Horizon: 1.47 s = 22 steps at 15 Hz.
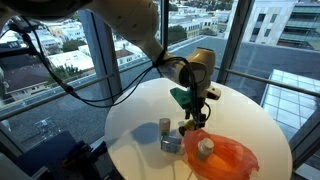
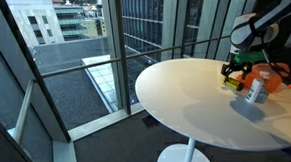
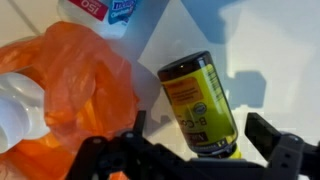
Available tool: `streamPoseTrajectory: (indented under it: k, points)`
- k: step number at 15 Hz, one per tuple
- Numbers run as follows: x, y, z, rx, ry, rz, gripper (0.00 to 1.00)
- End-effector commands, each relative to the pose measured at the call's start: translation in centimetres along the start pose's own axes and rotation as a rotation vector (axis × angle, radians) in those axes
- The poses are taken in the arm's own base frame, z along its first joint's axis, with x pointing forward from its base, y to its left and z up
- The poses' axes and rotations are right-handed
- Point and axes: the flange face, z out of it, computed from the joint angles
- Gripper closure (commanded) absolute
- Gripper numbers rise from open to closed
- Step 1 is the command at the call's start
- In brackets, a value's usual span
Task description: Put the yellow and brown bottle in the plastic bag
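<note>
The bottle's end opposite its dark top is already between my gripper's open fingers, so they will next lower around that end and close.
The yellow and brown bottle (image 3: 200, 100) lies on the white table with its dark top pointing away from the wrist camera. It shows small below the hand in both exterior views (image 1: 187, 129) (image 2: 229, 84). My gripper (image 3: 200, 130) is open, one finger on each side of the bottle; the right finger stands clear of it. The gripper is also seen low over the table in both exterior views (image 1: 191, 117) (image 2: 236, 70). The orange plastic bag (image 3: 80, 80) lies crumpled just beside the bottle (image 1: 230, 160) (image 2: 266, 81). A white-capped pale item (image 3: 18, 105) (image 1: 204, 148) rests on it.
A grey cylinder (image 1: 165, 127) stands near the bottle, with a small grey-blue object (image 1: 170, 145) beside it. A white container with a blue label (image 3: 100, 8) is at the top of the wrist view. The round white table (image 1: 130, 130) ends close by, next to glass windows.
</note>
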Motion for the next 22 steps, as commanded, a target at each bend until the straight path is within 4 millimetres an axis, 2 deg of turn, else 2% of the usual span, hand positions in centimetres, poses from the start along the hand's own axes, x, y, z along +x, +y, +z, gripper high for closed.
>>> streamPoseTrajectory:
  k: [1,6,7,8,13,14,18,22]
  points:
    - [-0.6,0.4,0.7,0.015,0.019,-0.054,0.0]
    - [-1.3,0.4,1.7,0.016,0.039,-0.088,0.0]
    - [-1.5,0.3,1.7,0.018,0.045,-0.09,0.25]
    - [-1.6,0.2,1.7,0.019,0.052,-0.092,0.26]
    - [-2.1,-1.1,0.5,0.036,0.098,-0.103,0.68]
    - [-2.2,-1.4,-0.1,0.045,0.107,-0.104,0.71]
    - [-2.3,-2.3,-3.1,0.076,0.148,-0.099,0.71]
    - [-1.5,-1.5,-6.5,0.105,0.185,-0.055,0.71]
